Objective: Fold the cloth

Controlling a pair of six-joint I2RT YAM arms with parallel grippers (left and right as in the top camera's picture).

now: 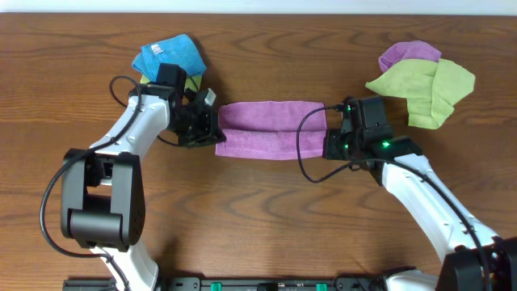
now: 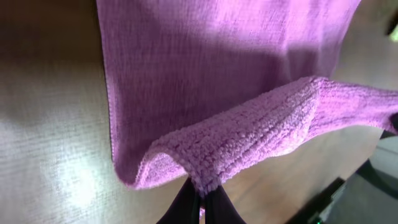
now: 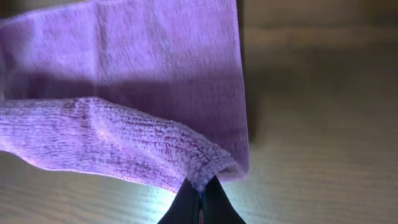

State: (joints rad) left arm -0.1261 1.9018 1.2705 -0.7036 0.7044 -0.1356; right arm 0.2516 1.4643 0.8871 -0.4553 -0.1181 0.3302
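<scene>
The far part of the cloth is uncovered, so my right gripper will next move the corner of the cloth it is holding outward and down toward the far corner at this end (image 1: 322, 103) of the cloth.
The cloth (image 1: 271, 129), a lilac-purple terry towel, lies in the middle of the table as a wide strip with its near edge lifted and doubled over the rest. At its left end my left gripper (image 1: 212, 134) is shut on a pinched corner of the cloth (image 2: 249, 134), and the black fingertips (image 2: 186, 205) meet under the fabric. At the right end my right gripper (image 1: 329, 142) is likewise shut on the other corner of the cloth (image 3: 124, 143), its fingertips (image 3: 214, 202) closed on the terry edge. No tag shows.
A bright blue cloth (image 1: 170, 56) lies crumpled behind my left arm, with a bit of lime green under it. At the back right a lime-green cloth (image 1: 424, 85) lies over another purple one (image 1: 408, 53). Wooden table (image 1: 266, 210) all around.
</scene>
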